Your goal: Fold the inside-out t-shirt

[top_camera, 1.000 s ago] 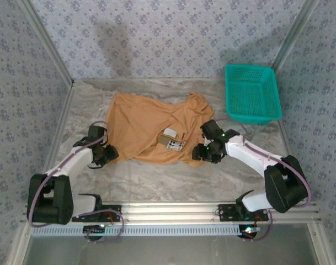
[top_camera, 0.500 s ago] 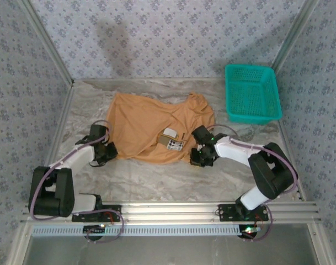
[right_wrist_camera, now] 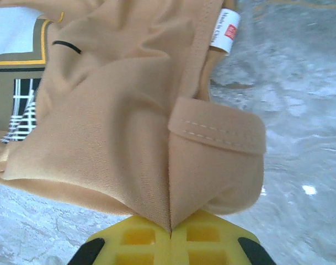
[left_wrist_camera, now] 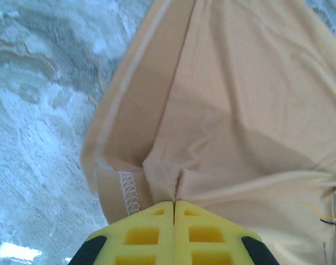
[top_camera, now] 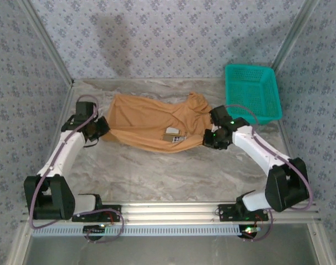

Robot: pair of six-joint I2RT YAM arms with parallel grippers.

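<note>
The lifted hem corner goes outward and down next, and my left gripper releases it there. The shirt's flat side edge (top_camera: pixel 113 116) (left_wrist_camera: pixel 136 96) lies outward of and below the gripper.
The tan inside-out t-shirt (top_camera: pixel 151 121) lies across the middle of the marble table, its front edge lifted and pulled back. A grey printed tag patch (top_camera: pixel 175 137) and a small white label (right_wrist_camera: pixel 229 31) show on it. My left gripper (top_camera: pixel 99 128) is shut on the shirt's left hem corner (left_wrist_camera: pixel 168 176), its yellow fingers (left_wrist_camera: pixel 151 232) pinching the cloth beside white overlock stitching. My right gripper (top_camera: pixel 211 138) is shut on a fold of the shirt (right_wrist_camera: pixel 156 165) at its right side, next to a turned-up hem band (right_wrist_camera: pixel 217 130).
A teal plastic basket (top_camera: pixel 250 93) stands at the back right, close behind my right arm. Patterned walls and metal frame posts close in the table on three sides. Bare marble table (top_camera: pixel 168 176) lies between the shirt and the arm bases.
Both grippers have moved away from the arm bases toward the back with the shirt's front edge in them, so the shirt now covers less of the table.
</note>
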